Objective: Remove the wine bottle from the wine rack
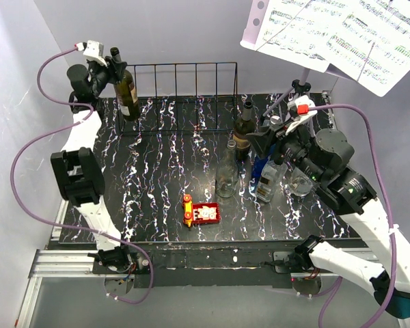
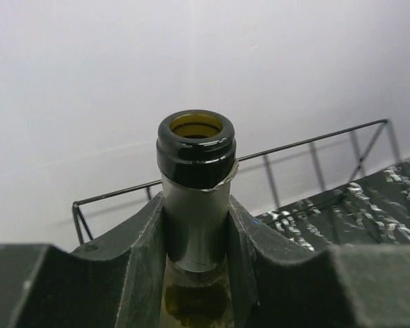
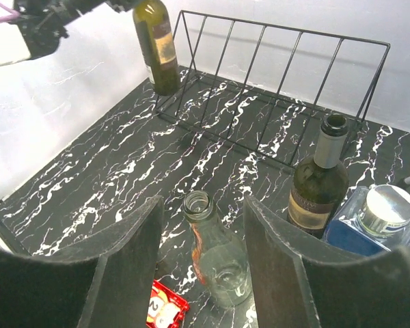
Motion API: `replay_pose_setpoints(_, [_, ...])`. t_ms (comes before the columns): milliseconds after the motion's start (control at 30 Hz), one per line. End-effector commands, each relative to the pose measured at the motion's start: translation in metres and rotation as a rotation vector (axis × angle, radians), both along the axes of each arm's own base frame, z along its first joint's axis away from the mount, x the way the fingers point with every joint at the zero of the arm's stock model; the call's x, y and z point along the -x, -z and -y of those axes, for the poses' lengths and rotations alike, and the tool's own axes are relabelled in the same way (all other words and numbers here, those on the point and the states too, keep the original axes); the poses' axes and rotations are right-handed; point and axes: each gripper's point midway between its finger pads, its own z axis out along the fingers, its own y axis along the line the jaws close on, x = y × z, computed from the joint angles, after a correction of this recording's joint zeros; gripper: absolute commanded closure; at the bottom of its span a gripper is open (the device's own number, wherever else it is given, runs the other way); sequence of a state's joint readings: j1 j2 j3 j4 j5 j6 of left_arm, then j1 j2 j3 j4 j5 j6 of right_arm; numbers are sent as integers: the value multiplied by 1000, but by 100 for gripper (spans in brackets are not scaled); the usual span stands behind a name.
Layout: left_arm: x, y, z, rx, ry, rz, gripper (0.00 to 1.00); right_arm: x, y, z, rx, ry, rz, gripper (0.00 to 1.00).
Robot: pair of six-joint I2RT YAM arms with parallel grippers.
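The spot on the tabletop in front of the rack is empty, so the robot's left gripper will next swing back, then go down toward the clear empty bottle (image 3: 219, 260) and let go of the bottle there.
A dark green wine bottle (image 1: 127, 92) with a tan label stands upright at the left end of the black wire wine rack (image 1: 184, 64). My left gripper (image 1: 113, 68) is shut on its neck, just under the black lip (image 2: 196, 147), with the fingers (image 2: 140, 239) pressed on both sides. From the right wrist view the bottle (image 3: 157, 44) is beside the rack's (image 3: 280, 26) end wire; whether its base touches the table is unclear. My right gripper (image 3: 203, 199) is open over a clear empty bottle (image 3: 219, 260), gripping nothing.
A second dark wine bottle (image 1: 244, 126) stands before the rack's right end, with a blue square bottle (image 3: 372, 222), a clear bottle (image 1: 226, 174) and another clear bottle (image 1: 301, 183) nearby. A red toy (image 1: 203, 213) lies near the front. Sheet music (image 1: 342, 34) overhangs the back right.
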State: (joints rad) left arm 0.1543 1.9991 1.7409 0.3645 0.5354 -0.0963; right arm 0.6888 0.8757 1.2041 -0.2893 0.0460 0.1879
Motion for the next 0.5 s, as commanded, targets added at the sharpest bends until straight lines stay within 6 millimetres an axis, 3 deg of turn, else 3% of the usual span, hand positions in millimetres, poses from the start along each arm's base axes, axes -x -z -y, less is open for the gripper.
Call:
replay_pose_setpoints(0, [83,-119,30,10,102,319,100,5,-11,4,-40,5,40,42])
replay_pose_setpoints(100, [112,-118,47,20,151,382,100,10,-11,6,-55,-3,39,42])
replay_pose_setpoints(333, [169,-94,84,36,308,448,100,17,-2,10,-68,-3,26,42])
replay_pose_setpoints(467, [192,-76,117,27,392,445,100,19,-2,12,-70,-5,26,42])
